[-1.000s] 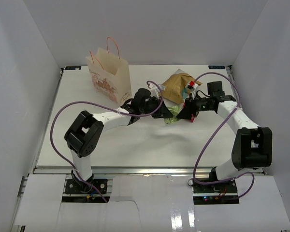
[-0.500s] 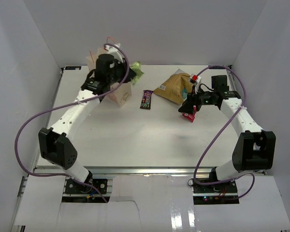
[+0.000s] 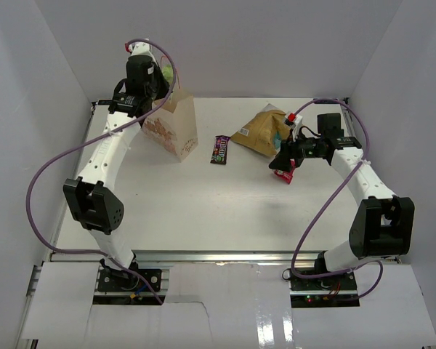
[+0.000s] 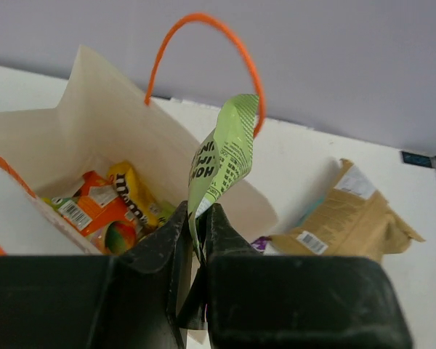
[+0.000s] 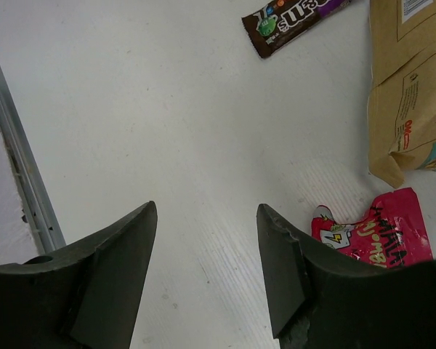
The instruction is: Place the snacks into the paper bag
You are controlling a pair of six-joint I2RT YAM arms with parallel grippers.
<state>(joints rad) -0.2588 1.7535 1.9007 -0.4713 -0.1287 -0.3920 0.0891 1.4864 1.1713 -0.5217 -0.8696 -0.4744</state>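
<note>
Next I will turn my right gripper outward and lower it onto the red packet's lightning-marked end (image 3: 282,175) (image 5: 337,236), since the red packet lies beside the open fingers rather than between them.
My left gripper (image 4: 198,218) is shut on a light green packet (image 4: 221,158) and holds it above the open cream paper bag (image 4: 123,145); from above it sits at the bag's top (image 3: 176,120). Orange and yellow packets (image 4: 105,207) lie inside the bag. My right gripper (image 5: 207,211) is open and empty just above the table, with the red packet (image 5: 374,233) to its right. The dark brown packet (image 3: 219,149) lies mid-table, also in the right wrist view (image 5: 291,22). The tan-brown chip bag (image 3: 260,131) lies beside it, also in the right wrist view (image 5: 410,87).
White walls close in the table on the left, back and right. A metal rail (image 5: 18,189) runs along the table edge in the right wrist view. Purple cables loop off both arms.
My left arm took the green packet from my right gripper in the air and swung it up and left over the paper bag. My right gripper drew back slightly and has stayed near the red packet.
</note>
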